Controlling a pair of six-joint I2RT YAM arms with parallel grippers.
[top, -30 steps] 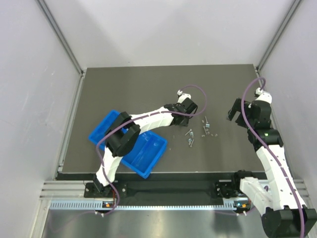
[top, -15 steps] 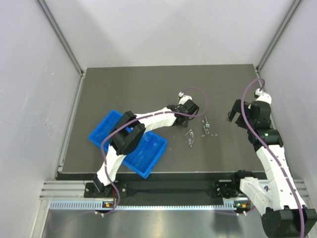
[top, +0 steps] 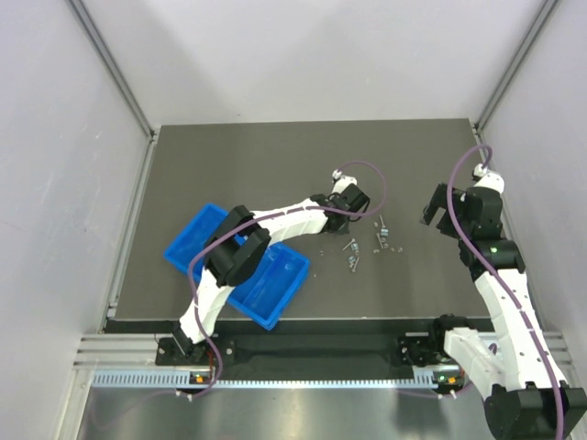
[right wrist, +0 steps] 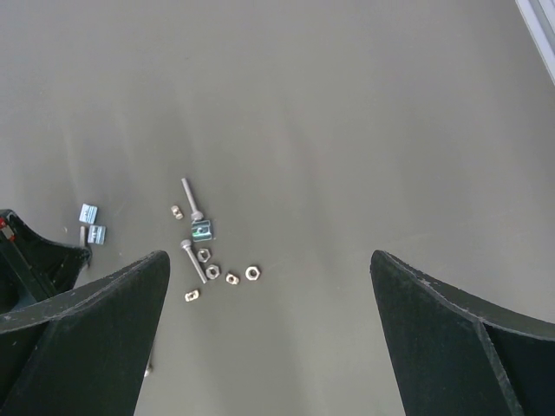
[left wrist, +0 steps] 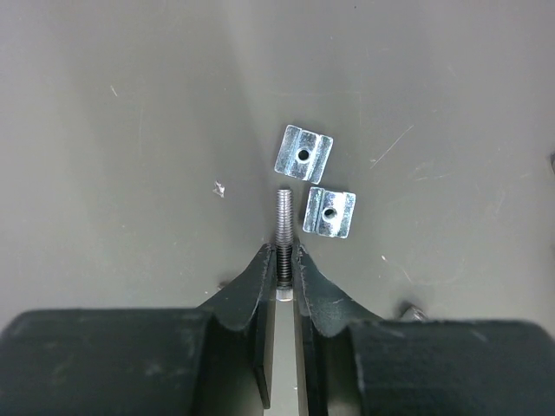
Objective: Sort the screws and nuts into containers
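I will next lift the thin silver screw, held between the closed fingers of my left gripper, over the end of the blue tray that is farthest from the nuts.
My left gripper [left wrist: 283, 253] is shut on a thin silver screw [left wrist: 284, 227] low over the dark mat; the threaded shaft sticks out past the fingertips. Two square silver nuts [left wrist: 303, 153] [left wrist: 329, 212] lie just beyond it. In the top view the left gripper [top: 353, 202] is beside the scattered screws and nuts [top: 351, 257]. The blue tray [top: 188, 240] lies at the near left, partly under the left arm. My right gripper [right wrist: 269, 256] is open and empty, high above the mat [top: 438, 206]. Below it lie two screws [right wrist: 191, 199] [right wrist: 194, 261] and several small nuts [right wrist: 252, 273].
The dark mat [top: 275, 156] is bounded by white walls and metal rails [top: 128, 229]. A purple cable [top: 371, 179] loops over the left wrist. The mat's right edge rail shows in the right wrist view [right wrist: 542, 26].
The left arm's elbow has shifted slightly to the right, while its gripper has stayed by the pile. The right arm has not moved.
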